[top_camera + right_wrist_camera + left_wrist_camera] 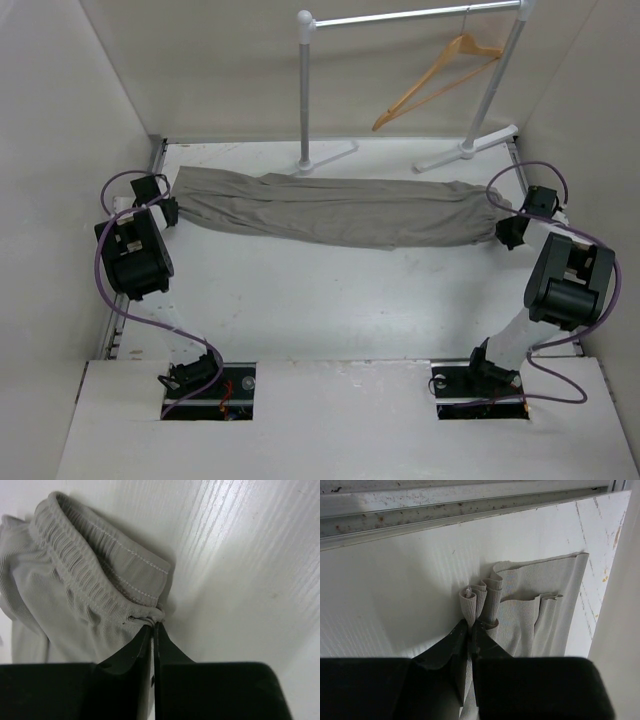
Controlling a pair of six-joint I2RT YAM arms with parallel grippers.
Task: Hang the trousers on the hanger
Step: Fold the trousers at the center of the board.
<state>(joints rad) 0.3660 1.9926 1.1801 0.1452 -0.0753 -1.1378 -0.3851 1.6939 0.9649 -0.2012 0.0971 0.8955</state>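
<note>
I will use my right gripper to pull the trousers' waistband [496, 229] back toward my base and a little to the right in the top view, because the trousers are by the bar's feet.
The grey-taupe trousers [340, 210] are stretched across the back of the table between both arms. My left gripper [170, 208] is shut on the bunched leg-cuff end [475, 602], and the cloth is pinched between the jaws [470, 625]. My right gripper [503, 228] is shut on the elastic waistband [100, 575], nipping its edge at the fingertips [154, 624]. The tan wooden hanger [440, 75] hangs by its hook from the clothes rail at the back right, behind the trousers and apart from both grippers.
The white-and-silver clothes rail [420, 15] stands on two posts with feet [325, 155] on the table's back edge. White walls enclose the table on the left, right and back. A metal track [445, 510] runs along the left wall.
</note>
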